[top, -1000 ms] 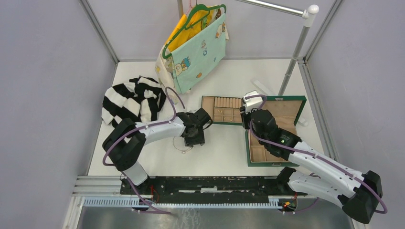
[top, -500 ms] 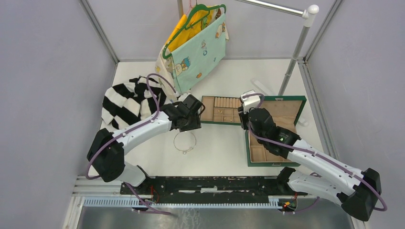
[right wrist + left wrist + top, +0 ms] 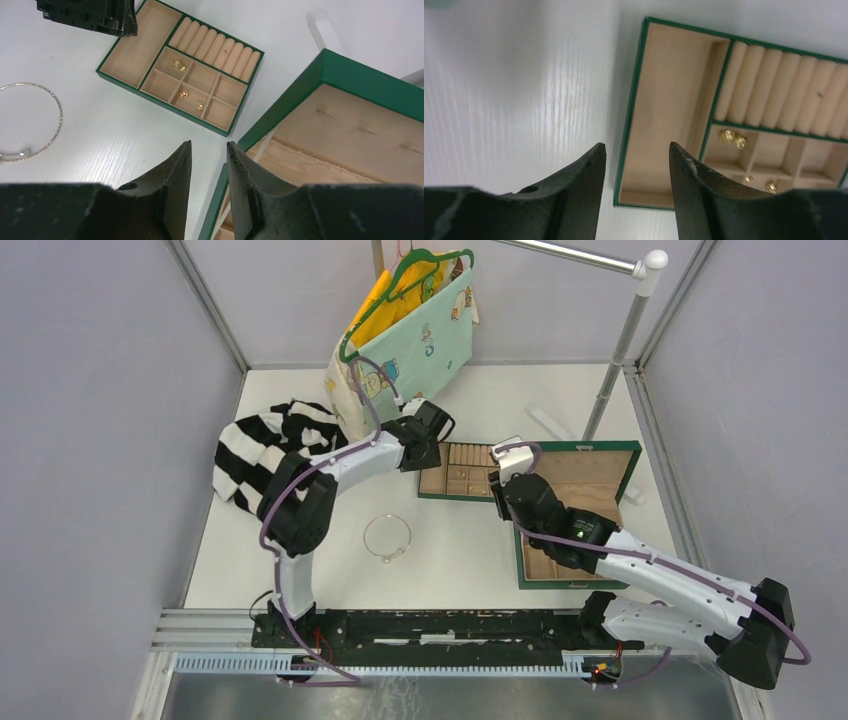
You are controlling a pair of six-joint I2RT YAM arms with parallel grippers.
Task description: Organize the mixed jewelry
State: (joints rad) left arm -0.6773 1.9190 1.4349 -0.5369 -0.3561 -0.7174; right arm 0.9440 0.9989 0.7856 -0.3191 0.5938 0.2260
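My left gripper should move down next onto the tray's end rim (image 3: 418,481) (image 3: 628,116) nearest the striped cloth and close. This green edge is below, between the open fingers.
Small gold pieces (image 3: 178,65) lie in the little compartments of the tan divided tray (image 3: 437,478); the left wrist view shows four of them (image 3: 731,137). A thin pale chain loop (image 3: 387,537) rests on the white table, left of the tray. My left gripper (image 3: 425,440) hovers over the tray's left end, open, with nothing between its fingers (image 3: 596,160). My right gripper (image 3: 497,485) hangs open and empty between the tray's right end and the green box (image 3: 600,480), whose rim (image 3: 350,75) shows close by.
A black-and-white striped cloth (image 3: 275,445) lies at the back left. A pale green garment on a green hanger (image 3: 410,335) hangs from a rack behind the tray, and the rack's pole (image 3: 615,350) stands at the back right.
My left arm has swung from above the chain loop back and right to the tray's left end, leaving the chain on the table. The right gripper has shifted slightly left.
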